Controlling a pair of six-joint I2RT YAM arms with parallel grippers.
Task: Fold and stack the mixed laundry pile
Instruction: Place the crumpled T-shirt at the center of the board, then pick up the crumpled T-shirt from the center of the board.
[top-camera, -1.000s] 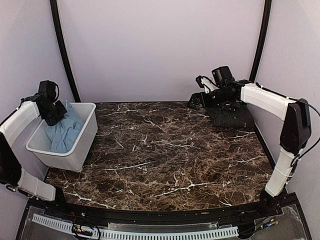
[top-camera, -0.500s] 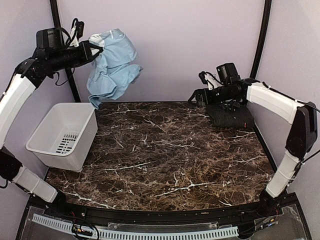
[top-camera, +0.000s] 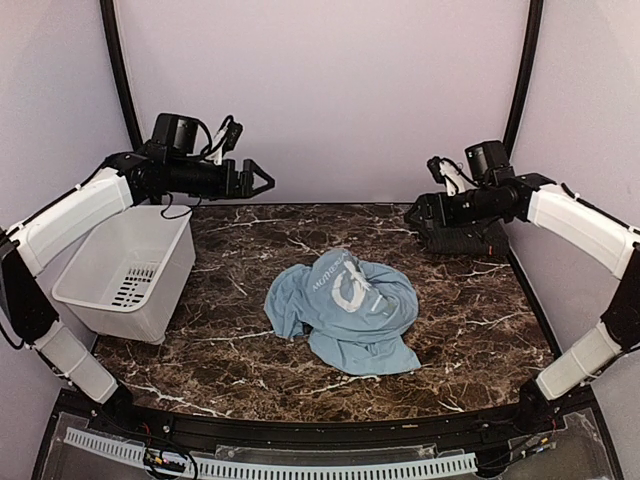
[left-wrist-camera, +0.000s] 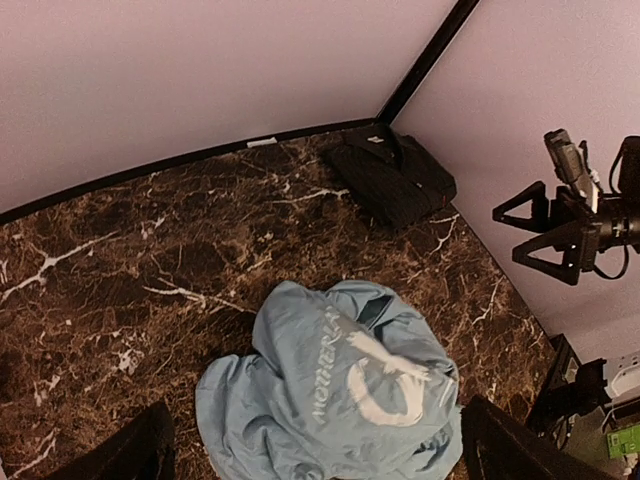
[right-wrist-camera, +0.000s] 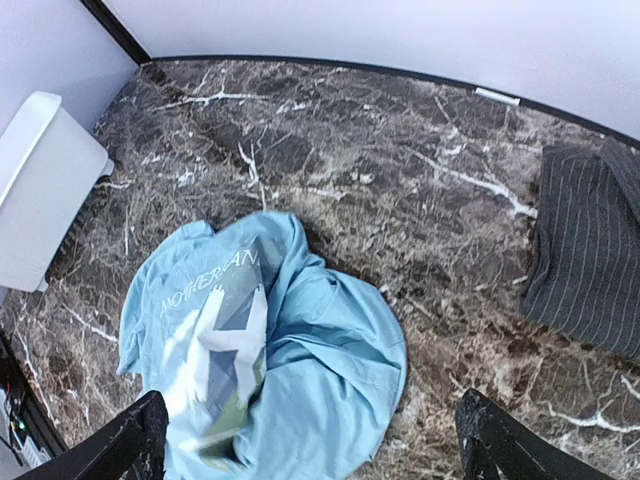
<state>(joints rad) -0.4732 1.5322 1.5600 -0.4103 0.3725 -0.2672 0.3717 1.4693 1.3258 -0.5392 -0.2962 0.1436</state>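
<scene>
My left gripper comes down open onto that jutting edge next, clear of the white print. The T-shirt's side facing the bin juts out over bare marble.
The light blue T-shirt lies crumpled in the middle of the marble table, its white print facing up, with nothing holding it. At the back right corner the black pinstriped shirt lies folded flat. My left gripper hangs open and empty in the air, above and to the back left of the T-shirt. Just left of the pinstriped shirt, my right gripper hovers open and empty, high over the table. Both wrist views look down on the T-shirt between wide-spread fingers.
A white plastic bin sits tilted at the left edge of the table, with nothing showing inside it. Purple walls and black corner posts close in the back and sides. The table's dark front rail runs along the near edge.
My left gripper lifted the T-shirt out of the bin, swung it rightward and opened; the T-shirt now lies on the table's middle. My right arm drew back slightly to the right.
</scene>
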